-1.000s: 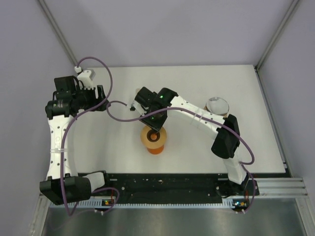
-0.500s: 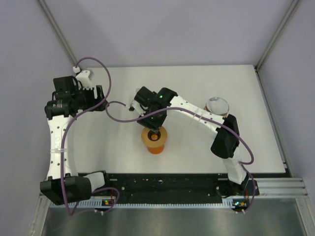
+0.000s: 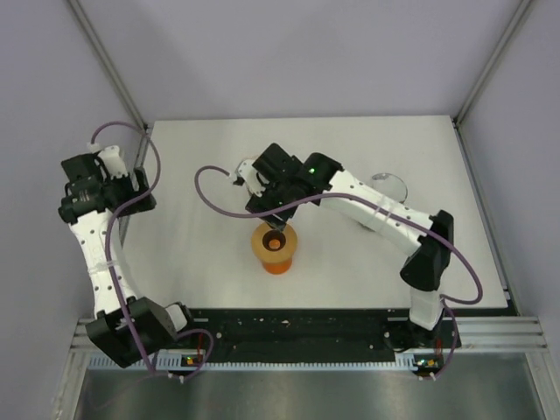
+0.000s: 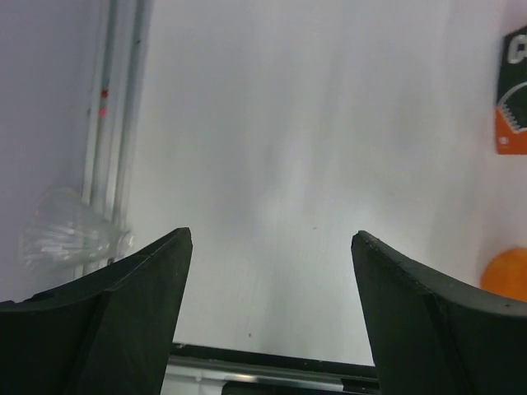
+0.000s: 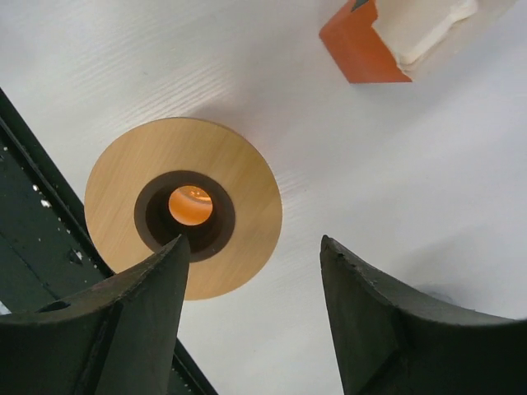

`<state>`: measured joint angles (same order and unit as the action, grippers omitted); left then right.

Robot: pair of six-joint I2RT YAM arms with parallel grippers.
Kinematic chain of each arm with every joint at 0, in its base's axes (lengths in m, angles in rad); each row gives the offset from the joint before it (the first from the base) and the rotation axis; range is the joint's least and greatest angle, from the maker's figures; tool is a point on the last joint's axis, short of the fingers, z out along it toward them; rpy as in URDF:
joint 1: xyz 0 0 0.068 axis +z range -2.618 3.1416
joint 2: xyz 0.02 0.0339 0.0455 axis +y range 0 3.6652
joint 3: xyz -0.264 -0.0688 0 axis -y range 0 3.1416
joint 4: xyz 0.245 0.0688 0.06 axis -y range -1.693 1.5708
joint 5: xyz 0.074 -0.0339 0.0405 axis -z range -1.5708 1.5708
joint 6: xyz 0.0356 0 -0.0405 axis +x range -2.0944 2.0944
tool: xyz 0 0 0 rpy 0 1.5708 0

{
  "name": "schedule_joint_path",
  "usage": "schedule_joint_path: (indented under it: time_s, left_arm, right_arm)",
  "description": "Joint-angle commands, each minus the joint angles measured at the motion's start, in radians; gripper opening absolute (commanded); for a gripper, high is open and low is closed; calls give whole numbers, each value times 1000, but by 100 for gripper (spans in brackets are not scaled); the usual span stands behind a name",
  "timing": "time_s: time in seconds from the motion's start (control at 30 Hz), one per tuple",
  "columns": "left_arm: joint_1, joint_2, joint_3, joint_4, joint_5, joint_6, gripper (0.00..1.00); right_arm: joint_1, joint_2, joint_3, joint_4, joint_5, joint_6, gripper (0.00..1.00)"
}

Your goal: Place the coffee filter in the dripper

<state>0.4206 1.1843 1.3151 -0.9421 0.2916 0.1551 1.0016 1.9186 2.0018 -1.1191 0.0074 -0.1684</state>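
Note:
I should bring my left gripper down and back, turn it onto the cone-shaped thing's narrow end (image 4: 123, 243) and close there, since its other end spreads wide.
An orange cup with a tan ring holder on top and a dark centre hole stands at the table's front middle. It holds no paper. My right gripper (image 3: 274, 219) hovers just above and behind it, open and empty. In the right wrist view (image 5: 254, 240) the left finger overlaps the ring holder's rim (image 5: 239, 189). My left gripper (image 3: 136, 194) is open and empty at the table's left edge (image 4: 272, 233). A pale, ribbed, cone-shaped thing (image 4: 70, 234), blurred, lies beside the left rail; it may be the coffee filter. In the top view it is hidden.
A small orange carton with cream paper (image 5: 395, 37) lies behind the ring holder, also showing in the left wrist view (image 4: 512, 90). A round clear thing (image 3: 389, 184) sits at the back right, partly under the right arm. A black rail (image 3: 332, 324) runs along the near edge.
My left arm has swung left to the table's left edge. My right arm's elbow has moved right, its gripper still over the ring holder. The dripper has not moved.

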Motion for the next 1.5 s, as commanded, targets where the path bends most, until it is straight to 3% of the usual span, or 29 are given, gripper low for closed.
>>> schedule_joint_path:
  time_s: [0.0,0.2,0.3,0.4,0.5,0.73,0.9,1.13,1.47]
  left_arm:
    - [196,-11,-62,6,-20,76,84]
    - [429,44,-161,83,-69,191,84]
    - [442,96,-203,103,-141,276,81]
    - [440,112,-261,85,-17,407,75]
    - [435,118,-290,86,23,596,76]
    - [434,150,-343,106,-111,1234,82]
    - [435,234,-332,62,-115,1520,87]
    - [432,373,-280,94,-195,1591,87]
    - [412,412,-332,204,-190,1681,85]
  right_arm:
    - [-40,-173,-90,152,13,-5,64]
    - [-66,-260,-201,249,-1,-13,67]
    - [-67,-268,-227,262,-1,-14,67]
    - [-67,-260,-239,262,-40,-14,67]
    - [-66,-251,-241,259,-47,-17,67]
    - [-66,-248,-270,262,-44,-22,67]
    - [-66,-248,-290,260,-41,-17,67]
    - [-67,-271,-322,254,-23,-28,67]
    - [-67,-247,-316,243,-35,-37,67]
